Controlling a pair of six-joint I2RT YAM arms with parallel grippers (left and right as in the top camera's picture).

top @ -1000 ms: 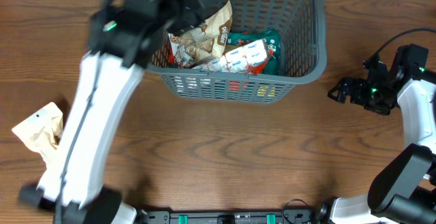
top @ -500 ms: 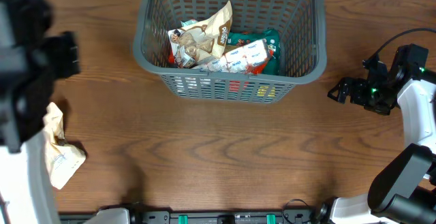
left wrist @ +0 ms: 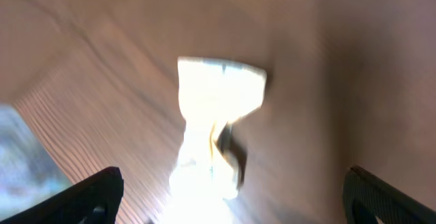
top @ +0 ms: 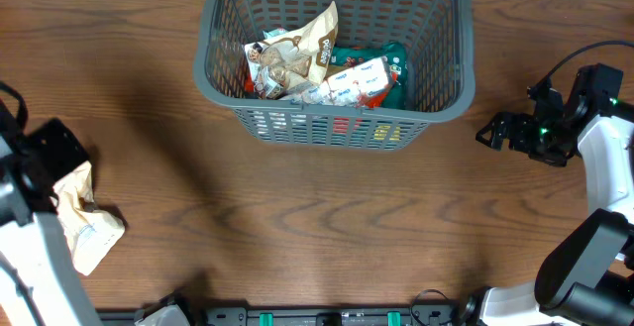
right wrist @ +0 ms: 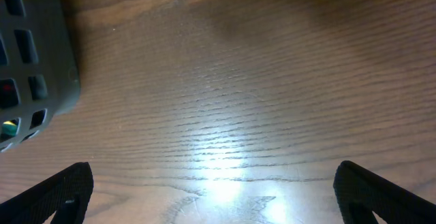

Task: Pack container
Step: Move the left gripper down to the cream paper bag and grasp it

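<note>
The left gripper lowers, wide open, onto the narrow middle of the crumpled cream packet next and closes there, since the packet lies below it.
The container, a dark grey slotted basket, stands at the back middle of the table. It holds a beige snack packet, a red and white one and a green one. A crumpled cream packet lies on the table at the far left. My left gripper hangs over it. In the blurred left wrist view that packet shows below the wide open left gripper, untouched. My right gripper rests open to the right of the basket, with bare wood between its fingers.
The basket's rounded corner shows at the left of the right wrist view. The wooden table stretches in front of the basket. A black rail runs along the near edge.
My left arm has swung from above the basket out to the far left, over the cream packet, its jaws widening a little. The right arm has not moved.
</note>
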